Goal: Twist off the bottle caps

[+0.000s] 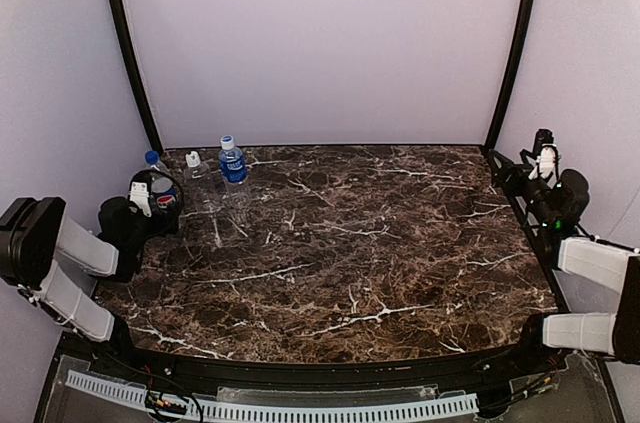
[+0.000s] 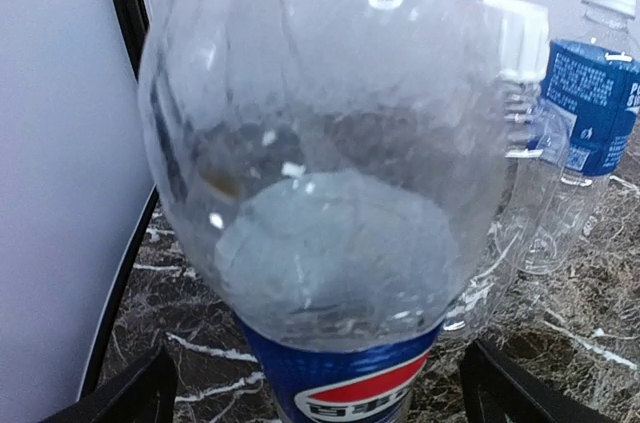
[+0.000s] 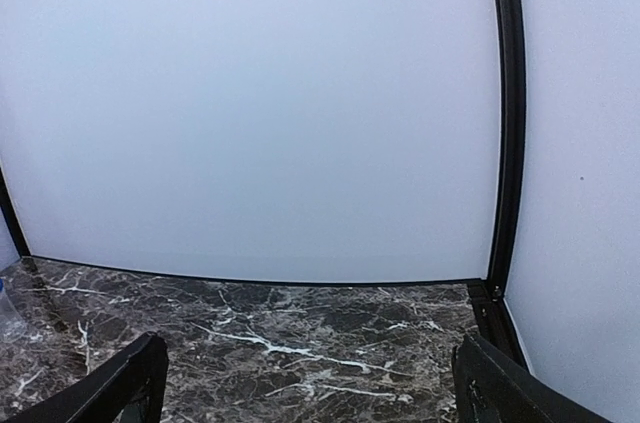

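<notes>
Next I should raise my left gripper and tip its fingers downward around the Pepsi bottle's blue cap, because that cap sits above the gripper, now low by the label.
Three clear bottles stand at the table's back left. The Pepsi bottle has a blue cap. The unlabelled bottle has a white cap. The blue-label bottle has a white cap. My left gripper is open, with its fingers on either side of the Pepsi bottle and clear of its label. That bottle's cap is out of the left wrist view. The white cap and the blue-label bottle show behind. My right gripper is open and empty at the far right edge.
The marble table is enclosed by white walls with black corner posts. The right wrist view shows bare marble, the back wall and the right corner post.
</notes>
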### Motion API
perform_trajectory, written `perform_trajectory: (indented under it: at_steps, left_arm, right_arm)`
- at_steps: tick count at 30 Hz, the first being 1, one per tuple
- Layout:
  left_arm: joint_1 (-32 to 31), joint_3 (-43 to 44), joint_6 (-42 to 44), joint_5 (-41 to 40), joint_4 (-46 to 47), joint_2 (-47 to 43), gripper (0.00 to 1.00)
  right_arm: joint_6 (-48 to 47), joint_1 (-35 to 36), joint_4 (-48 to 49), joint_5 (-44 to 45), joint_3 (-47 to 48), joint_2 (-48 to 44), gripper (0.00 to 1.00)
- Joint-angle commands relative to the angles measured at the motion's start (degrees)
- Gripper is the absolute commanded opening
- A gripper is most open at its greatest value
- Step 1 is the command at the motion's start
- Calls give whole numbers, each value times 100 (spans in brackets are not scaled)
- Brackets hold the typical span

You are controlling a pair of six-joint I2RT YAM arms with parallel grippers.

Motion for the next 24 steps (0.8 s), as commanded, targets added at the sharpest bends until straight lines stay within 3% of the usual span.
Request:
perform_trajectory:
  at_steps: [1, 8, 11, 24]
  left_arm:
    - [11, 173, 230, 278, -951, -659, 100]
    - [10, -133, 918, 902, -2001, -1741, 100]
    - [31, -35, 1028, 801, -2566, -2206, 100]
    - [57, 2370, 1857, 992, -8266, -3149, 100]
  right_arm:
    - [546, -5, -247, -464, 165, -407, 99]
    - [396, 119, -1084, -823, 447, -952, 99]
    - [382, 181, -1330, -851, 533, -1171, 99]
    - [551, 521, -1688, -1305, 1120, -1175, 99]
